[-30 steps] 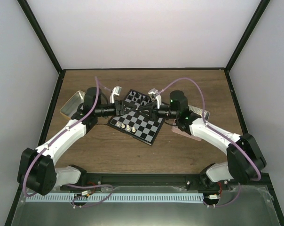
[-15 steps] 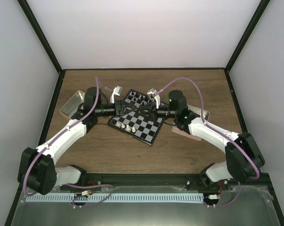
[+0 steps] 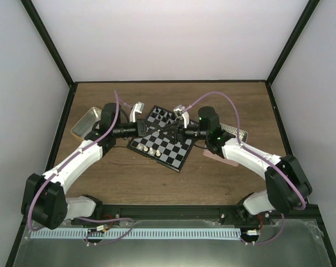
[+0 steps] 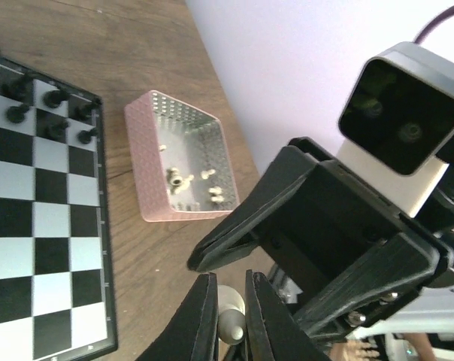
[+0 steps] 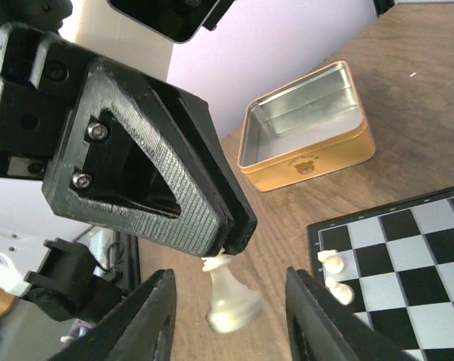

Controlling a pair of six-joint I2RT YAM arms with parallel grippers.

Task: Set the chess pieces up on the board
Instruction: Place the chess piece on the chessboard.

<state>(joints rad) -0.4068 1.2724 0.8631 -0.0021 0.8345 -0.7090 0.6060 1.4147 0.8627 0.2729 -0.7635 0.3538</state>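
My left gripper moves back, tips its fingers down and lowers to release next, since the empty square beside the white pieces is below and back.
Above the board [image 3: 162, 146] my two grippers meet tip to tip. My left gripper [image 4: 228, 301] is shut on the top of a cream-white chess piece [image 5: 231, 301], which hangs in the air above the board. My right gripper [image 5: 231, 320] stands open around that piece, with its fingers [image 5: 153, 320] clear of it on both sides. White pieces [image 5: 334, 274] stand along the board's near edge [image 3: 149, 150]. Black pieces [image 4: 50, 113] fill the far rows. In the top view the held piece is hidden between the fingers.
A pink tray [image 4: 148, 195] holding several small pale pieces lies on the wood to the right of the board, half under the right arm [image 3: 235, 150]. A yellow-sided metal tin [image 3: 85, 123] sits to the left, and its inside looks bare [image 5: 302, 124].
My left gripper has closed on the white piece. My right gripper has opened and let go of it. Both arms stay almost where they were.
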